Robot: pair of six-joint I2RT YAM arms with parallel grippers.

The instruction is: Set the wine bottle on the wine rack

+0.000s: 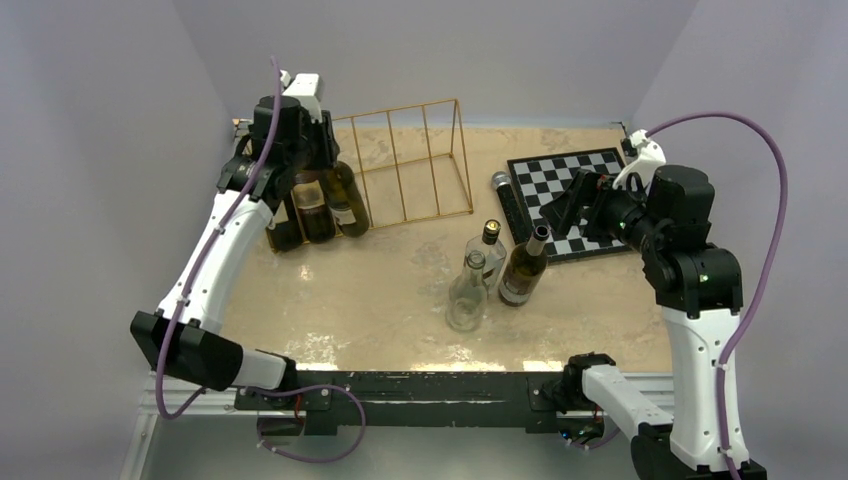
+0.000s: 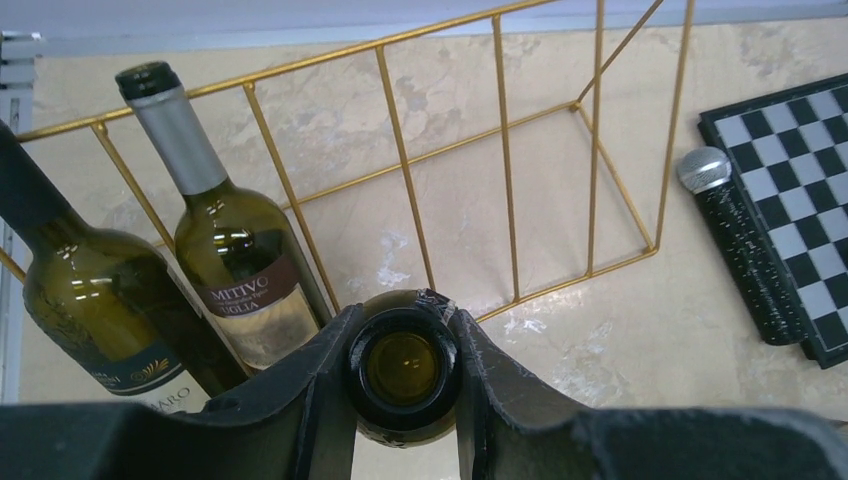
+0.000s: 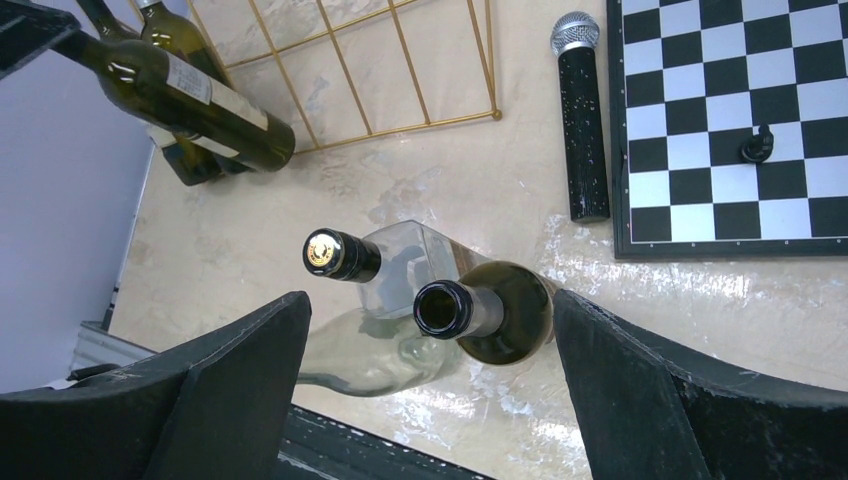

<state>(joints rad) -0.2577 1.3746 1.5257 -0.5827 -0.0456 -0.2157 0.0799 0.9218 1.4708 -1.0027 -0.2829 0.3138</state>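
Next, my left gripper moves outward, rests the neck on the rack's empty top-rail stretch [image 1: 340,118] [image 2: 315,64] beside the leaning bottles and lets go. That stretch lies outward of my left gripper.
The gold wire wine rack [image 1: 396,108] stands at the back left. My left gripper [image 1: 300,150] is shut on the neck of a dark green wine bottle [image 2: 403,368], held tilted at the rack's left part with its base low by the front rail [image 3: 190,95]. Two more green bottles [image 2: 240,270] [image 2: 90,310] lean in the rack beside it. My right gripper [image 3: 430,340] is open and empty, hovering above an open green wine bottle [image 3: 490,312] that stands upright on the table [image 1: 523,270].
Two clear bottles [image 1: 467,295] [image 1: 490,245] stand touching the green one, one with a black-and-gold cap [image 3: 340,255]. A black microphone [image 1: 503,195] lies along the left edge of a chessboard [image 1: 575,195] at the back right. A dark rail [image 1: 430,385] runs along the near edge.
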